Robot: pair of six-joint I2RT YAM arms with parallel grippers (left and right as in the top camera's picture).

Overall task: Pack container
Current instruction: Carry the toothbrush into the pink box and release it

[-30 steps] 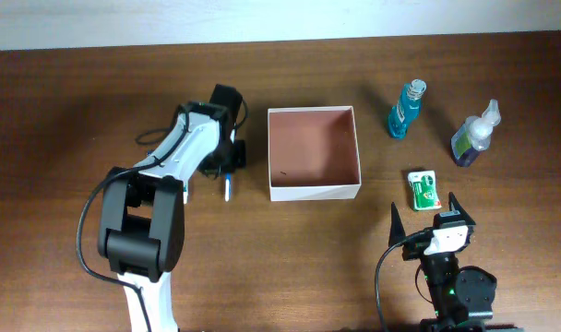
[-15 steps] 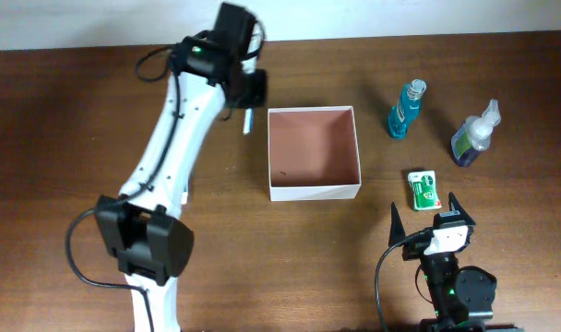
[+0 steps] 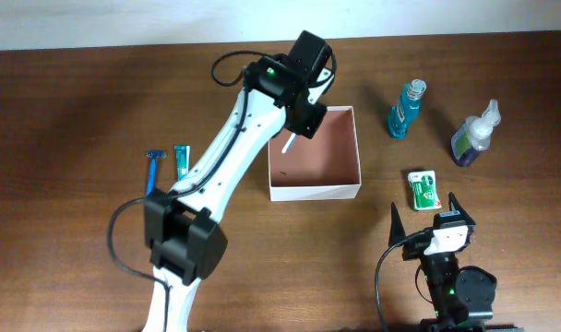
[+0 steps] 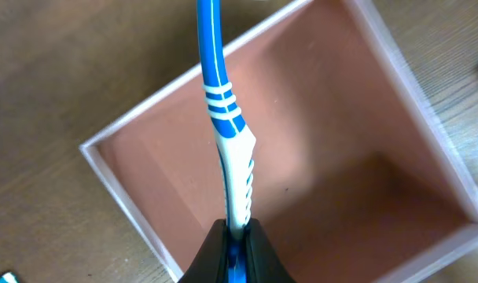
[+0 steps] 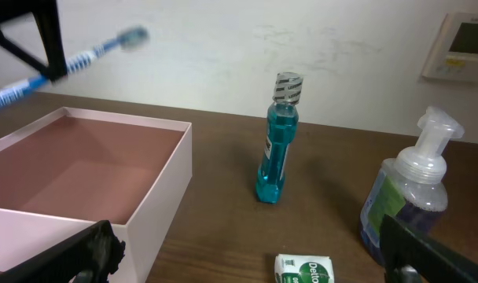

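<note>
My left gripper holds the toothbrush (image 4: 223, 118) and needs to go back and down to release it on the box's pinkish-brown bottom, since the toothbrush's head still reaches past the box's far rim.
The container (image 3: 315, 193) is a square shallow white-walled box with a pinkish-brown floor at the table's middle. It also shows in the left wrist view (image 4: 125, 206) and the right wrist view (image 5: 156, 212). My left gripper (image 3: 294, 129) hangs over the box's far left part, shut on a blue and white toothbrush (image 4: 223, 118). The brush is held in the air, with its head past the box's rim (image 5: 74, 60). My right gripper (image 3: 426, 217) is open and empty near the front edge, right of the box.
A blue mouthwash bottle (image 3: 405, 109), a pump soap bottle (image 3: 472, 134) and a green soap packet (image 3: 423, 189) stand right of the box. A blue razor (image 3: 153, 171) and a small green tube (image 3: 182, 160) lie to its left.
My left arm has swung from the table left of the box, round its far side, to over the box, carrying the toothbrush. The right arm has not moved.
</note>
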